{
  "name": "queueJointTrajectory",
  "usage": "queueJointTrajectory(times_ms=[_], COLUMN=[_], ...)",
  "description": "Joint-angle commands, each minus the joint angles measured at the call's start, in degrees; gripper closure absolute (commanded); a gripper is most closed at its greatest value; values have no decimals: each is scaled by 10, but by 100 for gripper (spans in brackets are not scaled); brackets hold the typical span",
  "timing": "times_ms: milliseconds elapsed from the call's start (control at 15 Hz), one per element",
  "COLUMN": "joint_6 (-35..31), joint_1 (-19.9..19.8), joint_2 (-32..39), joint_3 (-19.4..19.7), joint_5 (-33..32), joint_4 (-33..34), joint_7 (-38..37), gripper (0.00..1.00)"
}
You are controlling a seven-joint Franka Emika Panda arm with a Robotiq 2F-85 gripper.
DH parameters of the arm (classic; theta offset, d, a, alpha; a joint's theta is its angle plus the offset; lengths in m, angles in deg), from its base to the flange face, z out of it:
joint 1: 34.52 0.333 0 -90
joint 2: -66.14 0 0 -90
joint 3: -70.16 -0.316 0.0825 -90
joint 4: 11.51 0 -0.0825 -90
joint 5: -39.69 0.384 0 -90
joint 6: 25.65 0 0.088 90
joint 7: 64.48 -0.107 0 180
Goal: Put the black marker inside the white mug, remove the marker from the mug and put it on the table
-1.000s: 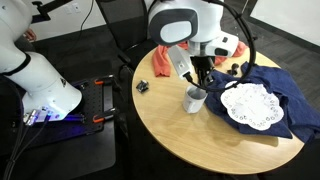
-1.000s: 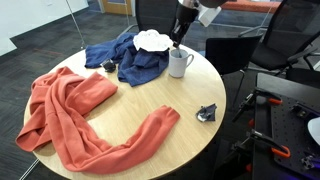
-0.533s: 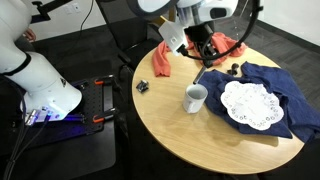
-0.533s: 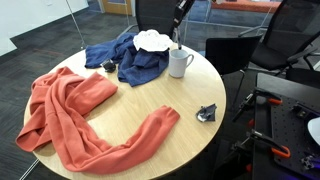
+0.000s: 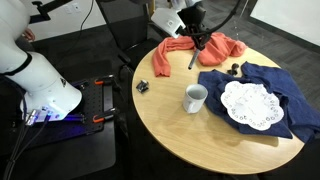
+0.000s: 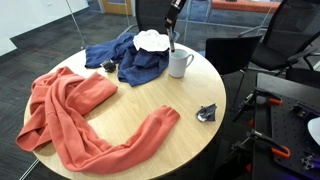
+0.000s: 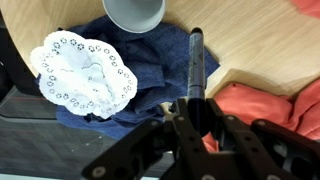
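My gripper lowers and shifts toward the table between the mug and the orange cloth next, since the marker point(image 5: 192, 56) already hangs clear of the mug.
The white mug point(image 5: 195, 98) stands upright on the round tan table point(image 5: 200, 145), next to the blue cloth; it also shows in an exterior view point(image 6: 180, 63) and at the top of the wrist view point(image 7: 135, 12). My gripper point(image 5: 193, 33) is high above the table, shut on the top of the black marker point(image 5: 192, 56), which hangs at a tilt, clear of the mug. The held marker also shows in an exterior view point(image 6: 173, 40) and in the wrist view point(image 7: 196, 62), between the jaws point(image 7: 198, 105). The table top shows in both other views point(image 6: 165, 140) point(image 7: 255, 40).
A white lace doily point(image 5: 248, 104) lies on a dark blue cloth point(image 5: 280, 85) beside the mug. An orange cloth point(image 6: 70, 110) covers much of the table's other side. A small dark crumpled object point(image 6: 207, 113) lies near the edge. Chairs stand around the table.
My gripper has risen from just over the mug, lifting the marker up and out, and has shifted towards the orange cloth side. The mug has not moved.
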Motion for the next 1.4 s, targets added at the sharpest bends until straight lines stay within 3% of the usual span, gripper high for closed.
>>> queueJointTrajectory(times_ms=[0, 200, 667, 1333], joint_6=[8, 11, 39, 120], joint_1=[12, 36, 91, 132], joint_2=[23, 67, 181, 276], joint_3=[-12, 0, 53, 45], joint_5=[1, -34, -208, -209], joint_4=[4, 18, 74, 160], joint_7=[17, -6, -110, -111], gripper=[94, 94, 94, 94])
